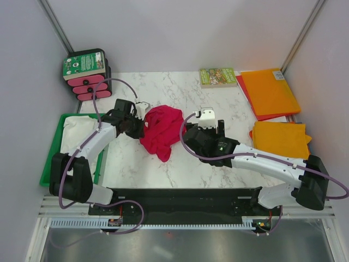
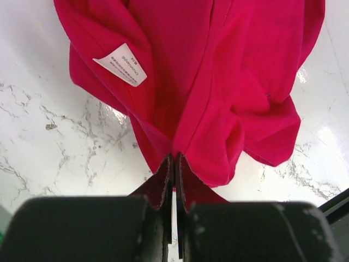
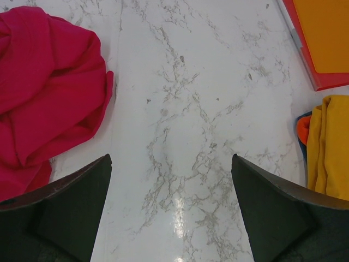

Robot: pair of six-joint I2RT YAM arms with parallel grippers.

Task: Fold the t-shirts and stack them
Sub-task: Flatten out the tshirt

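The end of the red shirt opposite my left gripper lies free, so my right gripper needs to move down onto that end's edge, shifting left in the top view.
A crumpled crimson red t-shirt lies bunched in the middle of the marble table, its white label showing. My left gripper is shut on the shirt's left edge, with cloth pinched between the fingertips. My right gripper stands open over bare marble just right of the red shirt, with nothing between its fingers. A white t-shirt lies in the green tray. A flat orange folder sits at the back right and a yellow t-shirt lies nearer.
A small green-covered book lies at the back centre. A black and pink stacked object stands at the back left. Grey walls close in both sides. The table's near edge carries the black arm mount.
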